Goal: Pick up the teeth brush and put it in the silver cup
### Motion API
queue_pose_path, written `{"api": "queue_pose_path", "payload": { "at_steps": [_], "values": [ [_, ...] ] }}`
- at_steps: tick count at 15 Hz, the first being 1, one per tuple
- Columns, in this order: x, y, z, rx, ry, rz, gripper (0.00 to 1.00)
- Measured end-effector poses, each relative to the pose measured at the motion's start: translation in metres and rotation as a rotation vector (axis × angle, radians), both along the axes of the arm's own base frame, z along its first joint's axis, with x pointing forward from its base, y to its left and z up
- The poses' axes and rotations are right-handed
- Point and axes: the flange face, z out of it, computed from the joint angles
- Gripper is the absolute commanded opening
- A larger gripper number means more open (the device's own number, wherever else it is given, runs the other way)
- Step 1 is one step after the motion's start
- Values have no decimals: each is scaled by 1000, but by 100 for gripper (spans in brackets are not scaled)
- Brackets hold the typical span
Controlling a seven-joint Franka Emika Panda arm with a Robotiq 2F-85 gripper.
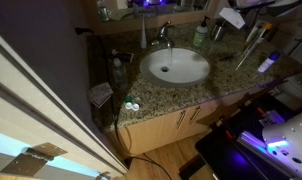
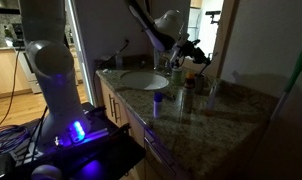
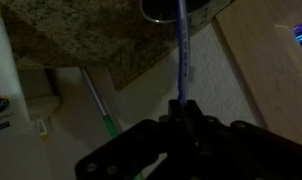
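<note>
The gripper lowers the toothbrush's far end into the cup's opening [image 1: 220,25] [image 3: 164,8] next, since that end reaches the silver cup's rim.
In the wrist view my gripper [image 3: 181,108] is shut on the toothbrush [image 3: 181,55], a thin blue-purple stick that runs from the jaws straight up the picture. Its far end reaches the rim of the silver cup [image 3: 163,9], which is cut off by the top edge. In an exterior view the gripper [image 1: 232,17] hangs over the back right of the counter, just above the small dark cup [image 1: 219,32] next to the green bottle [image 1: 200,36]. In an exterior view the gripper [image 2: 187,50] is above the far end of the counter; the cup is dim but visible there, just below the gripper.
A round white sink [image 1: 176,67] with a faucet [image 1: 163,34] sits in the granite counter [image 1: 223,78]. A blue object [image 1: 268,62] and a white stick [image 1: 253,44] are at the right. A green-tipped stick [image 3: 97,102] lies below the gripper. A wall and mirror stand behind the counter.
</note>
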Motion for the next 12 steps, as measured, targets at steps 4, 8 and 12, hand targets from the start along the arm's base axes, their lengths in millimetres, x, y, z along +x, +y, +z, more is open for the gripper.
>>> {"api": "queue_pose_path", "payload": {
  "at_steps": [4, 8, 12],
  "values": [
    [0, 1, -15, 2, 28, 1, 3],
    [-1, 1, -28, 3, 54, 2, 7],
    [-3, 2, -38, 21, 89, -12, 51]
  ]
}}
